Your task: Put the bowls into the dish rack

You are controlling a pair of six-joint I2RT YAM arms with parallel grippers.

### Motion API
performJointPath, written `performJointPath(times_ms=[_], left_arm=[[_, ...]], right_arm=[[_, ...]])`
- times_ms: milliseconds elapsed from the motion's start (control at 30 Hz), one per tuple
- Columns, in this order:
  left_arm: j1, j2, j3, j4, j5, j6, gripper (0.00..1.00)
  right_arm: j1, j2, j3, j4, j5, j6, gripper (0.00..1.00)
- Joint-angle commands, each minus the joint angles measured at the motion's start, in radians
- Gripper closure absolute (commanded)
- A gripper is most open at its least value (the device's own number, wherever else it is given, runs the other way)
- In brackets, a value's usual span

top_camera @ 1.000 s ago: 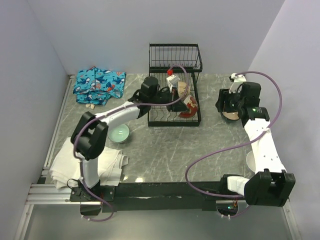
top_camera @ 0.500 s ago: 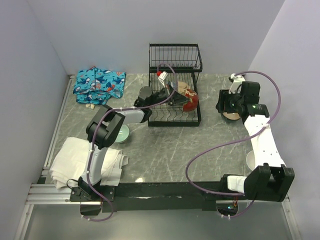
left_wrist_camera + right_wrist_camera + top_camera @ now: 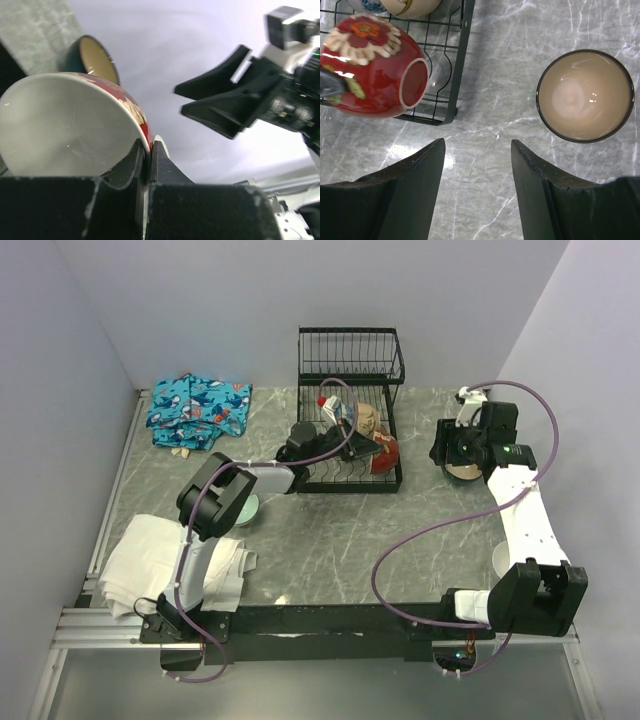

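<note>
Next, my left gripper lowers toward the wires at the rack's near corner and releases the red flowered bowl's rim, as the standing bowls leave room there.
A red flowered bowl lies on its side at the right front corner of the black wire dish rack. My left gripper is shut on its rim, and the white inside fills the left wrist view. A cream bowl and a blue-and-white bowl stand in the rack behind it. My right gripper hangs open over bare table, right of the rack. A dark-rimmed bowl with a cream inside sits upright just beyond its right finger. A pale green bowl sits by my left arm.
A blue patterned cloth lies at the back left and a white towel at the front left. A white bowl shows partly under my right arm. Walls close in the table on three sides.
My left arm has folded in and turned its wrist, tipping the red bowl and shifting it slightly over the rack's right front corner. The right gripper has barely moved.
</note>
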State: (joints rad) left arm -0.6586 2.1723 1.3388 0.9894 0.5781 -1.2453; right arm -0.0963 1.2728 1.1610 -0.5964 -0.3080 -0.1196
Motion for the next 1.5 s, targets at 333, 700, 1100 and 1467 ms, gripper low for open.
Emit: performJointPath(times_ms=[333, 700, 1100, 1467], left_arm=[[-0.026, 0.035, 0.037, 0.006, -0.09, -0.017, 0.99], [-0.027, 0.084, 0.042, 0.049, -0.087, -0.088, 0.99], [0.017, 0.112, 0.066, 0.08, -0.032, -0.108, 0.99], [0.056, 0.161, 0.144, 0.009, 0.077, -0.062, 0.94]], right_arm=[[-0.008, -0.016, 0.014, 0.011, -0.019, 0.012, 0.38], [-0.008, -0.009, -0.011, 0.018, -0.028, 0.026, 0.38], [-0.008, 0.014, -0.001, 0.026, -0.025, 0.038, 0.39], [-0.008, 0.03, 0.011, 0.03, -0.016, 0.04, 0.39]])
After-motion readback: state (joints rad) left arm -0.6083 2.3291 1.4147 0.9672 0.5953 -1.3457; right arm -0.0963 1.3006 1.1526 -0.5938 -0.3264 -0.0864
